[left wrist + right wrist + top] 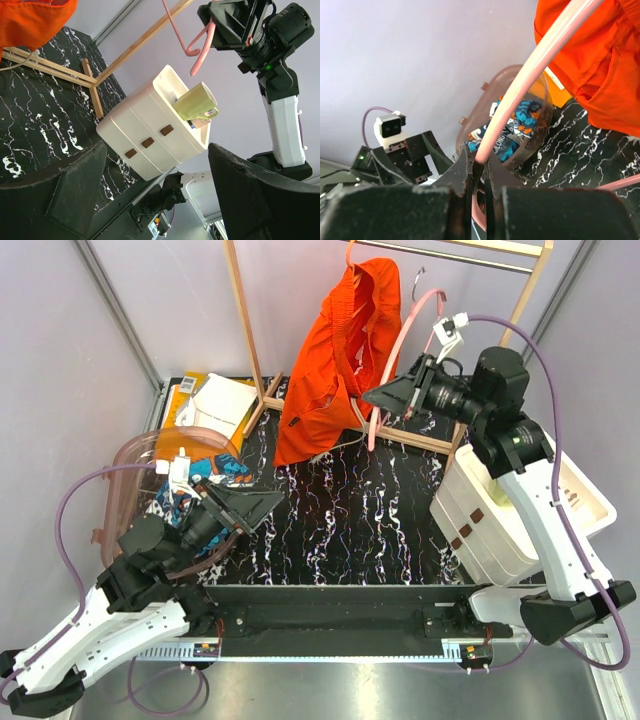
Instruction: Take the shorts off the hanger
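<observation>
I need to move my right gripper up and outward next, bring the pink hanger's hook onto the part of the rack's bar toward the drawer-side post, and then let go of it. That part of the bar is empty.
The plain orange shorts (340, 350) hang from the wooden rack's rail, bunched and drooping to the table; they also show in the right wrist view (600, 55) and left wrist view (30, 20). A pink hanger (395, 355) is bare and held in the air by my right gripper (385, 397), which is shut on its lower arm (520, 85). The patterned shorts (200, 485) lie in the clear pink basket (140, 455) at left, also seen in the right wrist view (520, 130). My left gripper (265, 505) is open and empty, held well up beside the basket.
A wooden clothes rack (250, 330) stands at the back. A white drawer unit (500, 520) with a green mug (197, 102) on top sits at right. White and orange packets (215, 405) lie at the back left.
</observation>
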Robot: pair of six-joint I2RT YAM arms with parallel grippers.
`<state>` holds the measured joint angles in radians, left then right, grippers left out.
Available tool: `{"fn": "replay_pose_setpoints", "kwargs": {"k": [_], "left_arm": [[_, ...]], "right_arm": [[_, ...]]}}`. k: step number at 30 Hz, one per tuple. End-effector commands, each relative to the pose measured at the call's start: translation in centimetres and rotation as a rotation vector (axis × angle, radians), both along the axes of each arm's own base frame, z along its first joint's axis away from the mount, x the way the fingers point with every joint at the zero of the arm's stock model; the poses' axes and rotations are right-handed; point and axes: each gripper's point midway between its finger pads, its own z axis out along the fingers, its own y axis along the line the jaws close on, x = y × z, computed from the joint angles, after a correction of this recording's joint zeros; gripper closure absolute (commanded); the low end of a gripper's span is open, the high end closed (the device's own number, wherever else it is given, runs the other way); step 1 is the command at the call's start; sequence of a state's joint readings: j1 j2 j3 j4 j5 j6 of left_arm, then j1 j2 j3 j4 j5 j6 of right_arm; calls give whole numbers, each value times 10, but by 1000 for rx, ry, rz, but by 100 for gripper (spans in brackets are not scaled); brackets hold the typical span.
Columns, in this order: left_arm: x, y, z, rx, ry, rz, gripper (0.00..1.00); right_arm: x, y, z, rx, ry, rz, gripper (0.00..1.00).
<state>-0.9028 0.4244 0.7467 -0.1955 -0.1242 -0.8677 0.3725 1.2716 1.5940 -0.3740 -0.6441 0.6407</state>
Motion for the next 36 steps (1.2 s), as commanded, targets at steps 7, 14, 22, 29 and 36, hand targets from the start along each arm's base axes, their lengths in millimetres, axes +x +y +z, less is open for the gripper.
{"fn": "replay_pose_setpoints", "kwargs": {"k": [7,14,22,29,36], "left_arm": [[-4,8,30,-50,-66,9,14],[-3,8,28,-44,-62,15,14],[-2,5,27,-41,-58,9,14],[-1,2,27,-43,-57,-1,14],[-2,0,25,-45,-51,-10,14]], "right_arm": [[6,-32,60,202,-150,110,100],[30,-59,55,270,-82,76,100],[42,-86,50,314,-53,17,100],[47,-100,50,327,-40,-15,100],[45,-106,43,364,7,-49,100]]}}
